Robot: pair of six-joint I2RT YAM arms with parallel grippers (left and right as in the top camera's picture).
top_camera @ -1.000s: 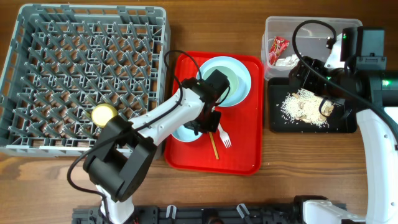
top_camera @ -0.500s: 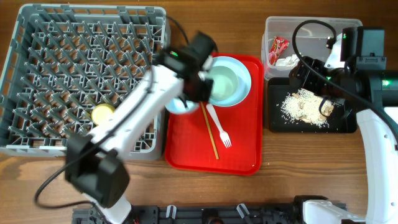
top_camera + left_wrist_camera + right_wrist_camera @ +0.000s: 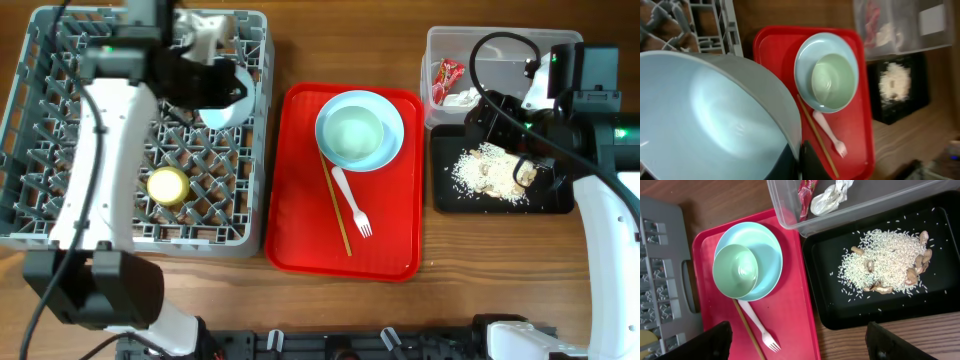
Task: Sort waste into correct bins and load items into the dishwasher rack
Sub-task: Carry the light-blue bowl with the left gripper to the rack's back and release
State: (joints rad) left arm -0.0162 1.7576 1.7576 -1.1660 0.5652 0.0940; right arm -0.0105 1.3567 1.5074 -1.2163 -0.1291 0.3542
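My left gripper holds the bowl, and the rack's empty far wires are farther up and to its left in the overhead view. So it will next lower and tilt to those wires to release the bowl.
My left gripper (image 3: pixel 212 84) is shut on the rim of a pale blue bowl (image 3: pixel 224 106) and holds it over the far right part of the grey dishwasher rack (image 3: pixel 40 120). In the left wrist view the bowl (image 3: pixel 715 115) fills the left half of the frame, pinched by the fingers (image 3: pixel 801 159). A yellow cup (image 3: pixel 167 184) sits in the rack. The plate (image 3: pixel 390 118) with the mint bowl (image 3: pixel 355 133) lies on the red tray (image 3: pixel 300 240), beside a white fork (image 3: pixel 352 202) and a chopstick (image 3: pixel 336 205). My right gripper (image 3: pixel 805 345) is open and empty, over the black tray (image 3: pixel 445 195).
The clear tub (image 3: pixel 470 40) at the back right holds the red wrapper (image 3: pixel 448 72) and the white tissue (image 3: pixel 462 97). Rice-like scraps (image 3: pixel 488 170) lie in the black tray. The right arm (image 3: pixel 600 200) runs along the table's right edge.
My left arm lifted the pale blue bowl off the red tray and carried it left and back, over the rack. The fork and chopstick are uncovered. The right arm has not moved.
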